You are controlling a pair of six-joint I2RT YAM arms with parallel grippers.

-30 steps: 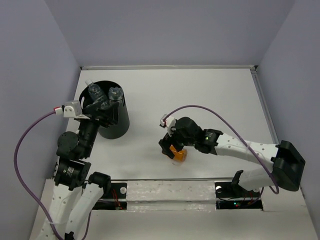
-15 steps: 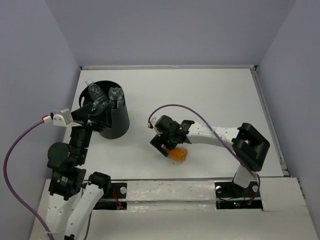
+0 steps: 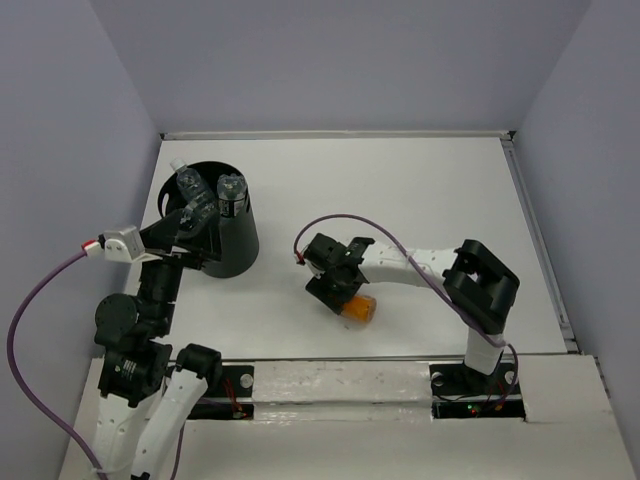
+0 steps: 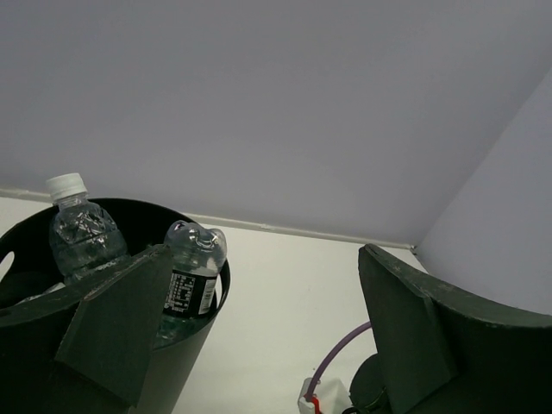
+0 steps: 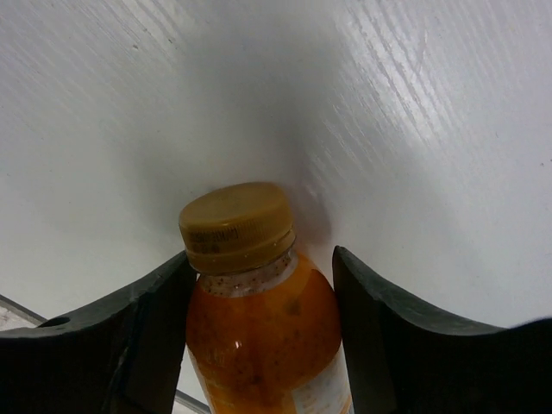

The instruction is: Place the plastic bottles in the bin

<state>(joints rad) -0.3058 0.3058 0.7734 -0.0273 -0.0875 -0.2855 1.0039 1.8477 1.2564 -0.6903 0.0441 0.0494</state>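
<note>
The bin is to the left of my right gripper in the top view. I need to lift my right gripper next and swing it outward over the bin's opening (image 3: 205,194) to release the orange bottle.
An orange bottle (image 3: 359,308) with a tan cap (image 5: 237,226) lies on the white table. My right gripper (image 3: 336,284) reaches over it from the far side, and both fingers press the bottle's shoulders (image 5: 259,323) just below the cap. The black bin (image 3: 222,245) stands at the left. Two clear plastic bottles poke out of it: one white-capped (image 4: 79,226), one with a dark label (image 4: 193,274). My left gripper (image 4: 259,332) hangs open and empty beside the near-left of the bin (image 3: 188,238).
White walls ring the table, with a raised edge strip (image 3: 528,215) on the right. The right arm's elbow (image 3: 482,280) stands over the table's right half. A purple cable (image 3: 340,220) loops above the right wrist.
The right fingers have closed in on the orange bottle, and the right arm's elbow has folded in to the left. The left arm has drawn back from the bin toward the near left.
</note>
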